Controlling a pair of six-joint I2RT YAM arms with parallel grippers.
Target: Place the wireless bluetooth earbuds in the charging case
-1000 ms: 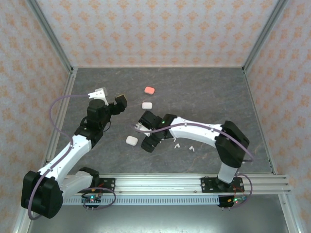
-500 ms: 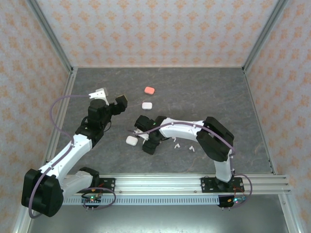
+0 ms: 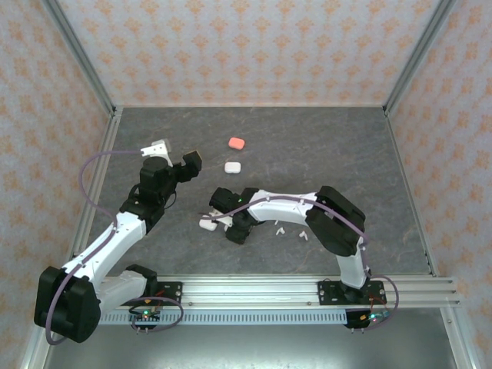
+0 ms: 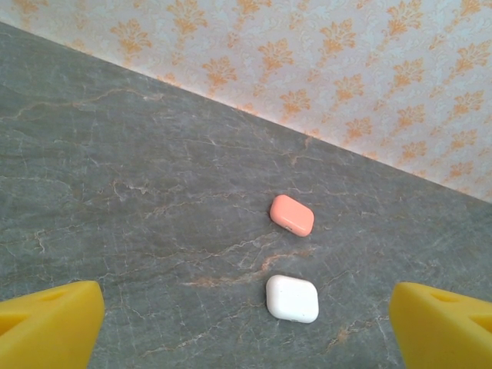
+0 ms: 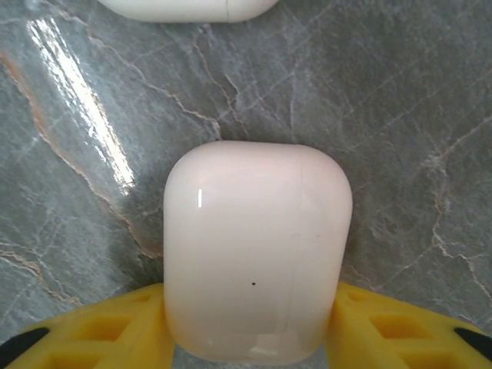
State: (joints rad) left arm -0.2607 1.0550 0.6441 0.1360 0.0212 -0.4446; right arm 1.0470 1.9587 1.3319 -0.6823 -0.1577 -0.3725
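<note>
My left gripper will next turn back toward my base, onto the bare end of the charging case (image 5: 257, 246) in my right gripper.
A glossy white charging case (image 5: 257, 246) lies on the grey floor, and my right gripper (image 5: 250, 311) is shut on it, a yellow finger (image 5: 115, 327) pressed to each of its sides. From above, the right gripper (image 3: 228, 216) covers that case. Another white case (image 3: 207, 224) lies just left of it, its edge (image 5: 188, 6) showing at the top of the right wrist view. Tiny white earbuds (image 3: 279, 229) lie right of the gripper, one (image 3: 304, 235) further right. My left gripper (image 3: 174, 154) hangs open at the left, its fingers (image 4: 46, 323) wide apart with nothing between them.
A coral-pink case (image 3: 236, 143) and a white case (image 3: 232, 167) lie further back, both shut; the left wrist view has the pink case (image 4: 291, 214) and the white case (image 4: 292, 298) ahead. Patterned walls and metal frame rails (image 3: 104, 165) bound the floor.
The right arm has reached further left and its jaws have closed in onto the white case. The left arm has stayed still.
</note>
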